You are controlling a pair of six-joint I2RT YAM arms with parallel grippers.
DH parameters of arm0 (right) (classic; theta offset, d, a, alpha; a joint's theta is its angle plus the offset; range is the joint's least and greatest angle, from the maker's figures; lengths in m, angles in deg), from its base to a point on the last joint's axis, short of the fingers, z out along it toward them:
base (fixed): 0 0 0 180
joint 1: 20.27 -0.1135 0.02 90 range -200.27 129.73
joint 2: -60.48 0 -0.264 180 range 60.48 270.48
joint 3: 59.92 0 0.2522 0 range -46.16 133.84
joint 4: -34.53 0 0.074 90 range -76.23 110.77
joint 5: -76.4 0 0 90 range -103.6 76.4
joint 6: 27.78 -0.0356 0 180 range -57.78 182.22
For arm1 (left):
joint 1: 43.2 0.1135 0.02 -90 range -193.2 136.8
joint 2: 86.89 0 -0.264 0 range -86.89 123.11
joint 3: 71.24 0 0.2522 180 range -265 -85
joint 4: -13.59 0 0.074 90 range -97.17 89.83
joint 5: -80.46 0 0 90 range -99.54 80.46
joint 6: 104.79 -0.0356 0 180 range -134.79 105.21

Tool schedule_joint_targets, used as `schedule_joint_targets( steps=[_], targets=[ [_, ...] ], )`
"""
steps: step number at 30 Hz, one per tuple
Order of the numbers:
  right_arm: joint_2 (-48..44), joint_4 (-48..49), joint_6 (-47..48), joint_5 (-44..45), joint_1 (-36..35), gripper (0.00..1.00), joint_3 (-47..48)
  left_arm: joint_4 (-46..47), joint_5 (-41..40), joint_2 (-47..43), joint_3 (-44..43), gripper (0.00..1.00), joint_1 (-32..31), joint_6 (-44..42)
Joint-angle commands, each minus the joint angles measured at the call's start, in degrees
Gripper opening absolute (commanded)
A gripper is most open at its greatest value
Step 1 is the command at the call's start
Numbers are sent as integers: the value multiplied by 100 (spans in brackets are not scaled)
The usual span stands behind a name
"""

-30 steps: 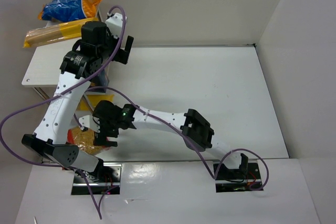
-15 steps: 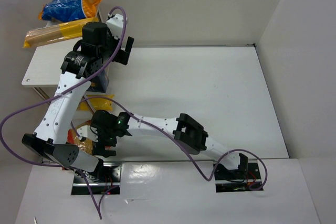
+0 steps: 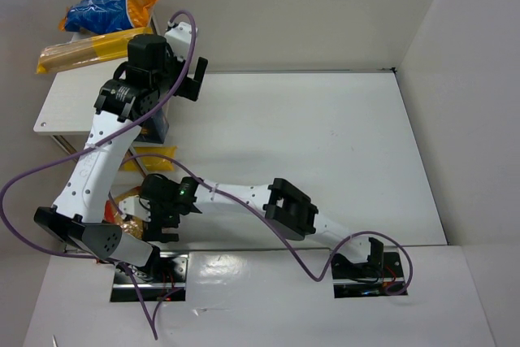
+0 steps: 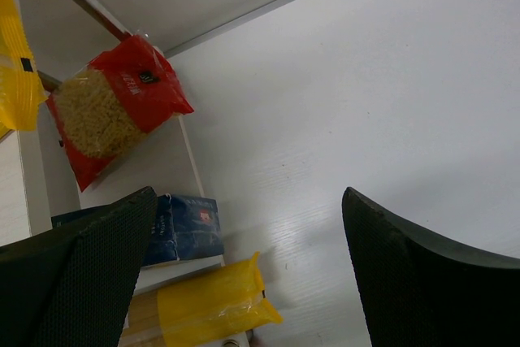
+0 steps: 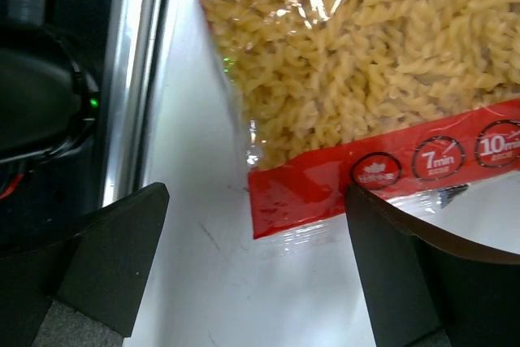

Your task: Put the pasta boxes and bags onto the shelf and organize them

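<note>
My right gripper moves outward next, away from the nearby metal edge, then closes, since the clear bag's red corner sits nearer its outward finger.
The shelf's white top board stands at the far left. A blue-and-orange bag and a long yellow spaghetti bag lie at its back. My left gripper is open and empty, raised beside the shelf. Its wrist view shows a red pack, a blue pack and a yellow pack below. My right gripper is open, low over a clear bag with a red label. In the right wrist view the bag's red corner lies between the fingers, untouched.
The left arm's base plate lies just near the clear bag, and its dark metal edge runs close beside my right gripper. A purple cable loops around the left arm. White walls close in the table.
My right gripper has moved left and towards the near edge, down over the clear bag with the red label. The left arm has not moved.
</note>
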State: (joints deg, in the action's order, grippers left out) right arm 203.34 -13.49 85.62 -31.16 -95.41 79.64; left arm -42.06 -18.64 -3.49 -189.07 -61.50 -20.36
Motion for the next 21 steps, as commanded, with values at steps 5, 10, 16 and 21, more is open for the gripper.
schedule_joint_targets(
  steps=[5, 10, 16, 21],
  targets=[
    [303, -19, -143, 542, -45, 96, 735, 207, 49, -131, 98, 100, -6, 143],
    [593, -142, -265, 806, -45, 90, 1253, 207, 49, -183, 98, 100, -6, 143],
    [1215, -888, -318, 755, -45, 75, 2411, 207, 102, -131, 45, 100, -6, 143],
    [1586, -1592, -485, 439, -45, 48, 3354, 207, 207, -131, -8, 100, -6, 143]
  ],
)
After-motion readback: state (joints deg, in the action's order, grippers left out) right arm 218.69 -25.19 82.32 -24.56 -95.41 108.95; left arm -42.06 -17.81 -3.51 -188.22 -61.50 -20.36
